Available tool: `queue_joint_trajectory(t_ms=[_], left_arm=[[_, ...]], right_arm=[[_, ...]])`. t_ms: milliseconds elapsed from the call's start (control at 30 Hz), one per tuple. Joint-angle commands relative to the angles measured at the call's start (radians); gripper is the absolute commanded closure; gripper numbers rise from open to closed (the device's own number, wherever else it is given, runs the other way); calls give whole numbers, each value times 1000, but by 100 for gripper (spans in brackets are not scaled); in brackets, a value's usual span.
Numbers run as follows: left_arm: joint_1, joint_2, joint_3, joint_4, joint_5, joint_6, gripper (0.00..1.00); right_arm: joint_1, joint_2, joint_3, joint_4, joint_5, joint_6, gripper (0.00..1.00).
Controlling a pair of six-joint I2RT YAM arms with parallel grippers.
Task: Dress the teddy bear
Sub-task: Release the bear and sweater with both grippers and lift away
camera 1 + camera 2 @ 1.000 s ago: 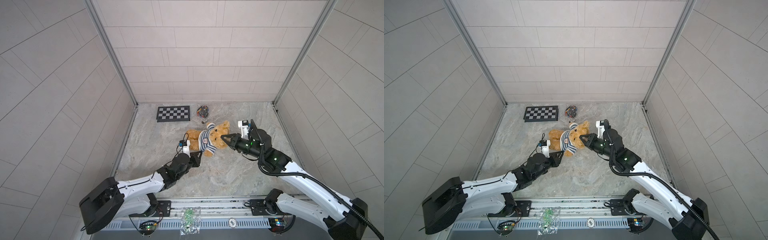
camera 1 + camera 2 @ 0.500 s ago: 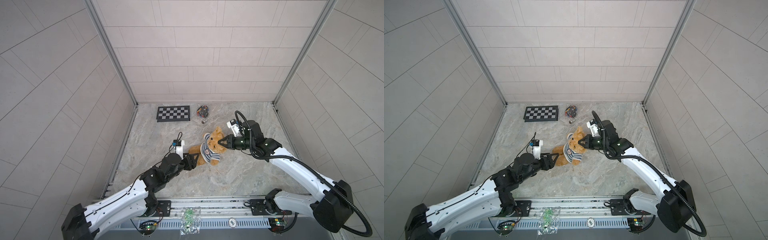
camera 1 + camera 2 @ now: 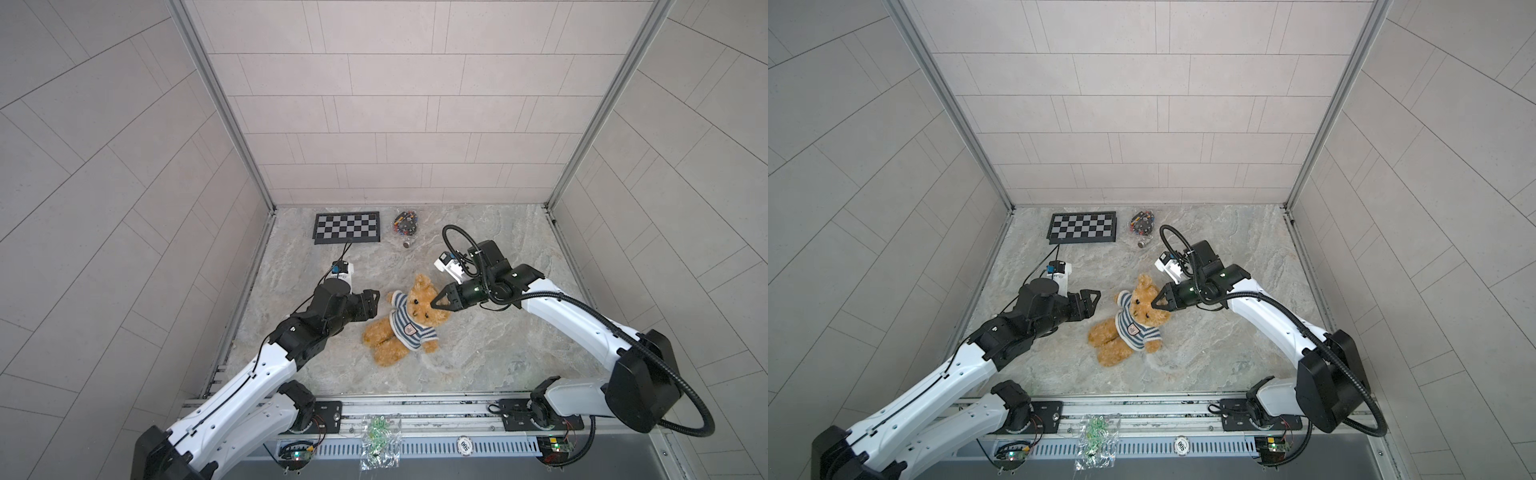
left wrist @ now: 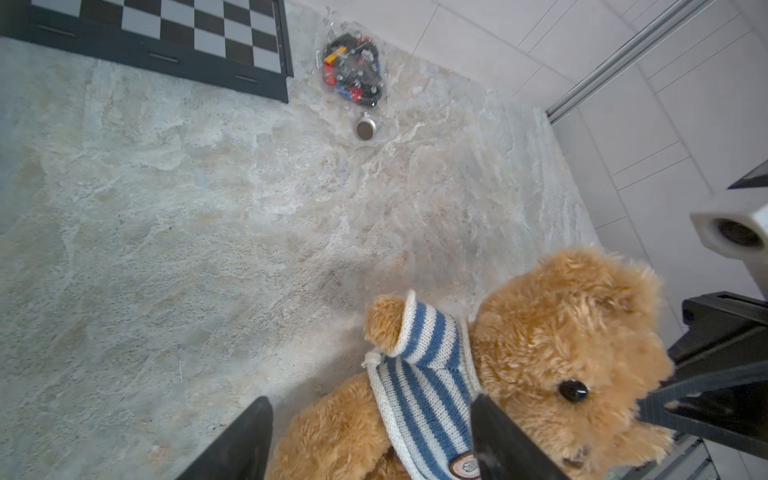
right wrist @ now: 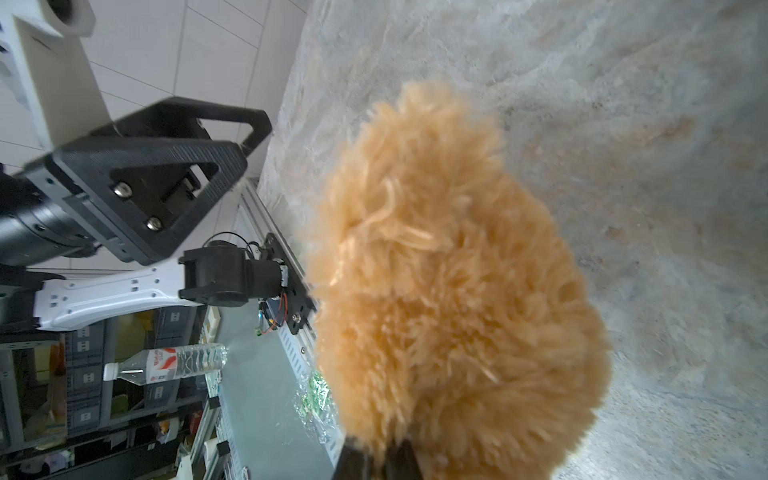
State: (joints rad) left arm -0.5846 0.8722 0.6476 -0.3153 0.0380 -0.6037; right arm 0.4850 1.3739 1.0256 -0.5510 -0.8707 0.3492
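Next, my right gripper will carry the held fur outward, toward the bare marble floor beyond the bear's head (image 3: pixel 417 262), and release it, as the striped shirt (image 3: pixel 405 329) is already on.
The teddy bear (image 3: pixel 419 308) (image 3: pixel 1144 309), golden-brown and fluffy, is propped with its head up and its legs on the marble floor. It wears a blue-and-white striped shirt (image 3: pixel 405 329) (image 4: pixel 419 374) with a round chest patch. My right gripper (image 3: pixel 434 302) (image 3: pixel 1155 302) is shut on the fur at the side of the bear's head (image 5: pixel 449 291). My left gripper (image 3: pixel 371 305) (image 3: pixel 1095 304) stands open just left of the bear, apart from it. In the left wrist view its black fingers (image 4: pixel 245 440) frame the bear's body and shirt without touching.
A black-and-grey chessboard (image 3: pixel 347 227) lies at the back left. Next to it sit a clear bag of small coloured parts (image 3: pixel 405 221) and a small metal cap (image 4: pixel 365 128). Another clear bag (image 3: pixel 376 432) lies on the front rail. Tiled walls close three sides.
My left gripper has opened, let go of the shirt and drawn back left. My right gripper has pulled the bear's head toward the front and raised it; the bear now sits more upright.
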Motion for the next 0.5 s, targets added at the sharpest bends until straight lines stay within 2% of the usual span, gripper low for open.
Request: queue_joint_trajectory(t_ms=[0,233,467], left_arm=[[12,30,15,-24,28,18,20],[29,61,0,6,38,15,11],[62,113,-7,21,48,22,13]], right_arm=[[1,46,37,-65,5,-135,99],[-28,178,137,-112,38,-183,83],[-88,269,226,-115,53,-210,66]])
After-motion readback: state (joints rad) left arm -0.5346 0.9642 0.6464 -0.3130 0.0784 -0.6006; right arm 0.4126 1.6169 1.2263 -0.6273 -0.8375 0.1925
